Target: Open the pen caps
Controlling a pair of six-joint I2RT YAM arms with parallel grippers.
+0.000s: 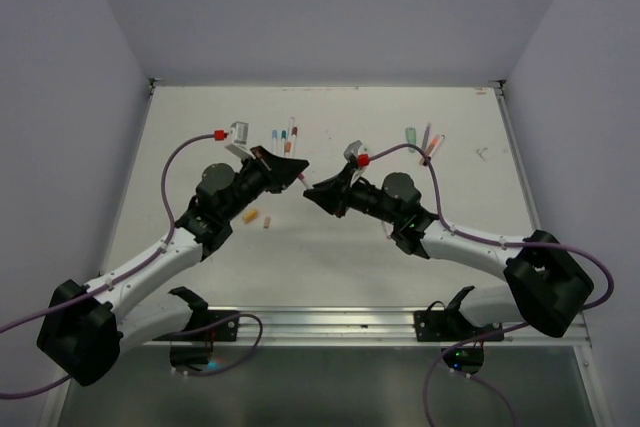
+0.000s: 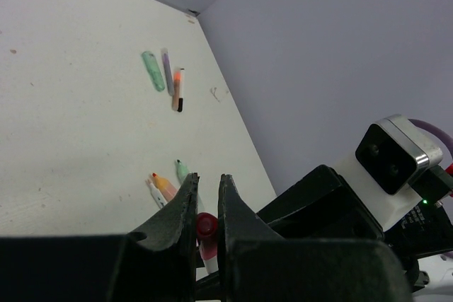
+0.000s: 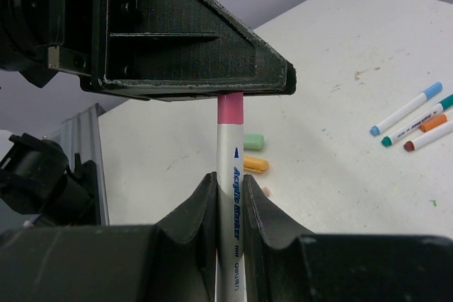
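Observation:
This cap will next be pulled off by my left gripper, lowered down and back onto the bare spot beside the loose caps, and released.
A white-barrelled pen (image 3: 231,175) with a pink cap (image 3: 230,109) is held in the air between both grippers. My right gripper (image 3: 228,177) is shut on the barrel. My left gripper (image 2: 207,178) is shut on the cap (image 2: 205,228), whose red-pink end shows between the jaws. In the top view the left gripper (image 1: 298,169) and the right gripper (image 1: 313,190) meet tip to tip over the middle of the table. Loose mint green (image 3: 253,141) and orange (image 3: 255,165) caps lie on the table below.
Several pens (image 1: 288,134) lie at the back centre, also in the right wrist view (image 3: 405,109). A green highlighter (image 1: 410,134) and pens (image 1: 430,142) lie at the back right. Three uncapped markers (image 2: 164,187) lie near the right arm. Walls close in the table's left, right and back.

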